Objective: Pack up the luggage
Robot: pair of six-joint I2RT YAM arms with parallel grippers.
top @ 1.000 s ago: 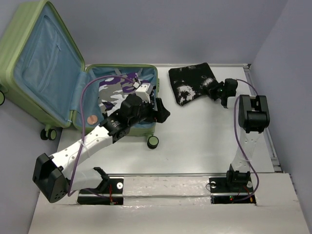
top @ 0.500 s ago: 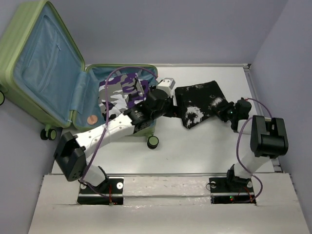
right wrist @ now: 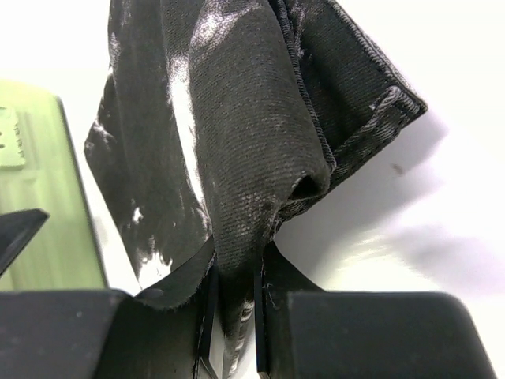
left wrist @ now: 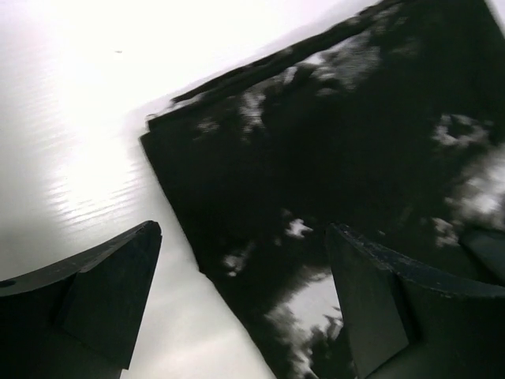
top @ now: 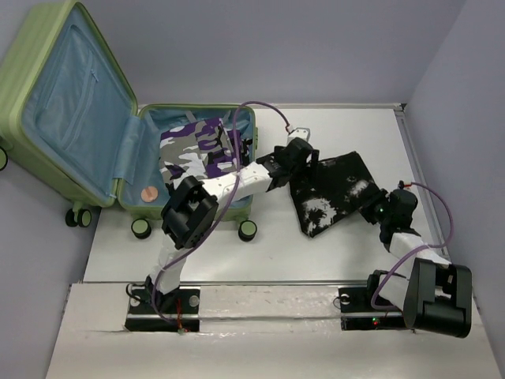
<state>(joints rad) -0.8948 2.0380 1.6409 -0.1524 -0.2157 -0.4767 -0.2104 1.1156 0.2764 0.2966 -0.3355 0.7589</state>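
The black garment's luggage-side edge (left wrist: 217,241) lies below my left gripper, between its open fingers, so my left gripper will next go down onto that edge and shift slightly toward the luggage.
The light-green luggage (top: 47,55) lies open at the left, its blue-lined lid leaning back. A purple, grey and white camouflage garment (top: 196,148) lies in its base. A black garment with white blotches (top: 331,189) lies on the table right of the suitcase. My left gripper (top: 296,158) is open over that garment's left edge; in the left wrist view (left wrist: 245,300) the cloth (left wrist: 331,142) lies between and below the fingers. My right gripper (top: 379,207) is shut on the garment's right corner, and the right wrist view (right wrist: 234,316) shows bunched cloth (right wrist: 252,142) pinched between the jaws.
A small copper-coloured disc (top: 147,193) lies in the suitcase base. Black wheels with green hubs (top: 248,230) stick out at its near side. Grey walls close the back and right. The table's right edge (top: 426,197) runs close to my right arm.
My left arm swung right, from over the suitcase to the black garment. My right arm pulled the garment nearer and to the right, turning it.
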